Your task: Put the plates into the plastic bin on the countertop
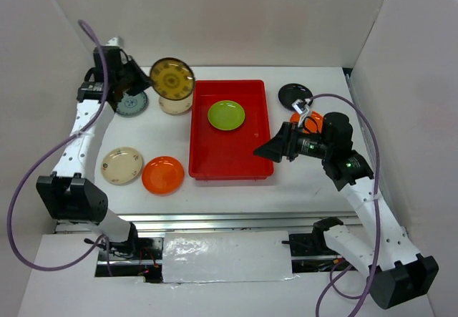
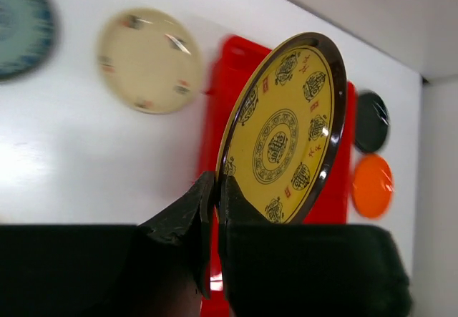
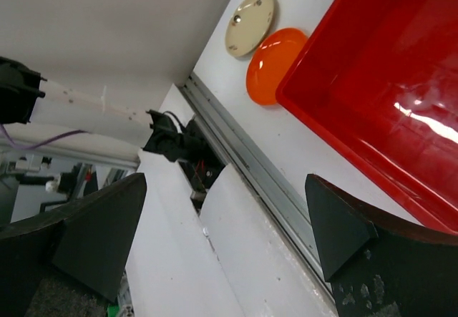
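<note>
The yellow plate with the dark rim is still hanging beside the red bin. My left gripper needs to move it across and down over the lime green plate point(image 1: 226, 114) next.
My left gripper point(image 1: 145, 81) point(image 2: 215, 188) is shut on the dark rim of a yellow plate with a dark pattern point(image 1: 172, 79) point(image 2: 286, 131), holding it on edge above the countertop point(image 1: 300, 181), left of the red plastic bin point(image 1: 215, 163) point(image 2: 223, 74) point(image 3: 386, 81). A lime green plate point(image 1: 226, 114) lies in the bin. My right gripper point(image 1: 270, 150) point(image 3: 225, 217) hangs open and empty over the bin's near right corner. On the countertop lie a cream plate point(image 1: 176, 105) point(image 2: 149, 61), a teal plate point(image 1: 131, 104) point(image 2: 21, 23), another cream plate point(image 1: 122, 165) point(image 3: 250, 23) and an orange plate point(image 1: 163, 174) point(image 3: 275, 65).
A black plate point(image 1: 295, 95) point(image 2: 372, 122) and a second orange plate point(image 1: 309, 121) point(image 2: 372, 185) lie right of the bin, the orange one partly under my right arm. White walls close in the back and sides. A metal rail point(image 1: 236, 220) runs along the near edge.
</note>
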Motion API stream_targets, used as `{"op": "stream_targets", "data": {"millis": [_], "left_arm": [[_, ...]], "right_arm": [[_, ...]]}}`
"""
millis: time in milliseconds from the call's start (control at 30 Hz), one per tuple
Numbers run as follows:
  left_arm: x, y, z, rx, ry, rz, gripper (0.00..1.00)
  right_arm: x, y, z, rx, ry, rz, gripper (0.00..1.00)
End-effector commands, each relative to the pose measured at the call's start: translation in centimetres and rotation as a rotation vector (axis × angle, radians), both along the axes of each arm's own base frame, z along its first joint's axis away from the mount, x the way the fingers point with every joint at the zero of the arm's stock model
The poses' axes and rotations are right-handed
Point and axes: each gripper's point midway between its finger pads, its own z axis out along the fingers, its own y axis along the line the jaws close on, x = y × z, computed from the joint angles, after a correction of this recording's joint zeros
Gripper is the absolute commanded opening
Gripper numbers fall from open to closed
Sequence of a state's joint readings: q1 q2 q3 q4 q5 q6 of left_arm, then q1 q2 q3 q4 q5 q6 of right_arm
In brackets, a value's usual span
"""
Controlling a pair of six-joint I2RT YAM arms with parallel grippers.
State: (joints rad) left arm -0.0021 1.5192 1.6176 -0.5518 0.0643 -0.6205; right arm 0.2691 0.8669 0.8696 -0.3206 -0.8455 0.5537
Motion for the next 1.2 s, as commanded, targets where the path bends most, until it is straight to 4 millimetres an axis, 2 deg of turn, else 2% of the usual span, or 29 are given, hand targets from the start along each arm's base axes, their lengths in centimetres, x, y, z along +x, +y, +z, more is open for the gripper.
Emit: {"op": "stream_targets", "data": {"millis": [0,67,100,133,167,200,300,400,433,467,633,700,800,900,1033,1167], "left_arm": [[2.4,-8.5,-1.2,-0.15,-0.013,-0.261,0.0],[3.1,-10.9,-1.9,-0.17,-0.01,-0.324,0.0],[4.3,-12.3,-2.5,-0.176,-0.019,-0.354,0.0],[4.3,-14.2,-3.0,-0.18,-0.014,-0.392,0.0],[4.7,-15.1,-3.0,-0.184,-0.022,-0.417,0.0],[5.4,-16.9,-4.5,-0.185,-0.009,-0.452,0.0],[6.8,-19.3,-7.1,-0.169,0.023,-0.487,0.0],[8.2,-20.4,-9.8,-0.132,0.058,-0.487,0.0],[8.5,-20.3,-10.5,-0.117,0.075,-0.474,0.0],[9.4,-20.2,-11.4,-0.093,0.084,-0.443,0.0],[10.6,-19.3,-14.0,-0.027,0.136,-0.378,0.0],[10.9,-19.2,-15.2,-0.015,0.156,-0.367,0.0],[11.0,-18.8,-16.6,0.018,0.195,-0.347,0.0],[10.7,-18.9,-17.1,0.017,0.201,-0.356,0.0],[10.2,-19.0,-17.2,0.033,0.203,-0.355,0.26],[9.4,-19.0,-16.8,0.034,0.199,-0.362,0.45]], "right_arm": [[1.3,-1.2,1.9,0.023,-0.029,-0.088,1.0],[1.9,-2.2,2.3,0.044,-0.015,-0.158,1.0],[2.2,-2.6,2.3,0.047,-0.008,-0.181,1.0],[2.3,-3.1,2.3,0.048,-0.003,-0.213,1.0],[2.7,-3.9,2.3,0.047,-0.001,-0.256,1.0],[2.9,-4.5,2.2,0.043,0.002,-0.285,1.0],[3.8,-6.6,1.6,0.026,0.018,-0.405,1.0],[4.2,-7.8,0.9,0.036,0.03,-0.485,1.0],[4.3,-8.0,0.5,0.034,0.036,-0.503,1.0],[5.4,-9.7,-0.4,0.02,0.053,-0.598,1.0],[7.9,-15.7,-4.2,0.013,0.168,-0.917,1.0],[8.3,-16.5,-5.5,0.033,0.214,-0.939,1.0],[8.7,-17.1,-5.9,0.063,0.223,-0.944,1.0],[8.9,-17.9,-6.3,0.043,0.228,-0.979,1.0],[9.4,-18.7,-6.7,0.038,0.243,-1.011,1.0],[9.9,-18.9,-7.3,0.045,0.271,-1.016,1.0]]}}
